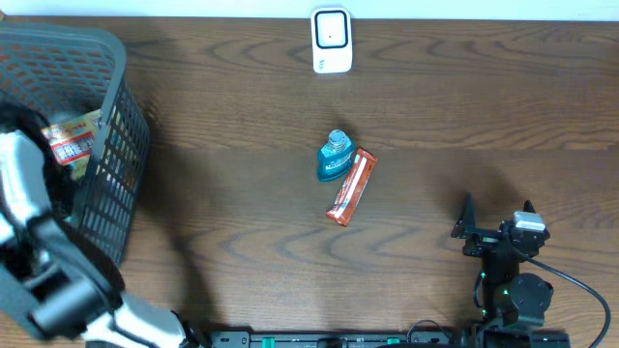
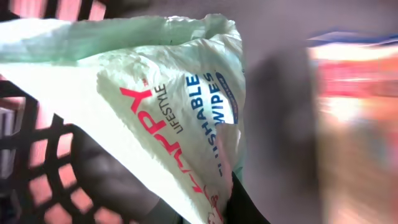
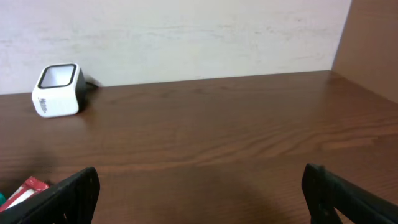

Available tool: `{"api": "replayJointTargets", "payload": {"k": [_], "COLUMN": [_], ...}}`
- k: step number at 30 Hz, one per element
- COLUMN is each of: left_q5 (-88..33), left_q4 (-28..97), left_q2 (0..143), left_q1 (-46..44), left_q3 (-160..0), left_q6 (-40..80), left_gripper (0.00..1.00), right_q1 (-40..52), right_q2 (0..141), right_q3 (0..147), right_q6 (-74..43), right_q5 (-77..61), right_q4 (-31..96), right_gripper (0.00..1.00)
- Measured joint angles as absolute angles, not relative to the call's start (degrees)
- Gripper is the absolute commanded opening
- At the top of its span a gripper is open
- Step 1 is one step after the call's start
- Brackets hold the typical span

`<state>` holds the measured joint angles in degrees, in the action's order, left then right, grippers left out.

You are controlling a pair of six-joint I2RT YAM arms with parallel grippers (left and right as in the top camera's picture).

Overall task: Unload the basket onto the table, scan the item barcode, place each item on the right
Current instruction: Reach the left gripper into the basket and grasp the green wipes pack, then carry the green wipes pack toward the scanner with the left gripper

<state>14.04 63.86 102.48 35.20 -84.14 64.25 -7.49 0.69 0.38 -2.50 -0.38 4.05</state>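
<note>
The tabletop beside the blue bottle is bare, so my left gripper should rise clear of the basket's side, then lower and release the pack there.
My left gripper (image 2: 208, 208) is down inside the grey basket (image 1: 128, 116) and is shut on a pale green pack of flushable wipes (image 2: 168, 106). The pack's lower edge is pinched between the dark fingers (image 2: 118, 180) and fills most of the left wrist view. No barcode shows on the pack's visible face. The white barcode scanner (image 1: 331, 41) stands at the far middle of the table, also in the right wrist view as the scanner (image 3: 57, 90) at the left. My right gripper (image 1: 495, 220) rests open near the front right, with nothing between its fingers (image 3: 74, 193).
A blue bottle (image 1: 335, 158) and an orange-red wrapped bar (image 1: 351, 187) lie side by side mid-table. The basket stands at the left edge and holds a red-and-yellow packet (image 1: 73, 140). The basket's mesh wall (image 2: 37, 168) is close around my left gripper.
</note>
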Motion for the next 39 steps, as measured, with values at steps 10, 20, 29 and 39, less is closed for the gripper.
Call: {"api": "replayJointTargets", "payload": {"k": [10, 20, 29, 39], "left_q5": [-2.4, -5.8, 1.4, 5.1], "left_q4": [55.5, 46.1, 51.7, 58.9], "left_q2": [75.6, 63.3, 69.3, 85.8], "left_q1": [32.6, 8.3, -11.4, -19.4], "left_q3": [-87.7, -87.8, -87.8, -87.8], "left_q6": [63.9, 47.5, 34.0, 31.3], "left_gripper": [0.07, 0.08, 0.08, 0.08], "right_q1": [-7.5, -7.5, -7.5, -7.5], "right_q2": [0.7, 0.7, 0.7, 0.7], "right_q3": [0.4, 0.4, 0.4, 0.4], "right_q6": [-2.5, -2.5, -2.5, -2.5], "right_q5": [-0.4, -0.4, -0.4, -0.4], "right_q4": [4.1, 4.1, 4.1, 4.1], "right_gripper": [0.99, 0.99, 0.99, 0.99]}}
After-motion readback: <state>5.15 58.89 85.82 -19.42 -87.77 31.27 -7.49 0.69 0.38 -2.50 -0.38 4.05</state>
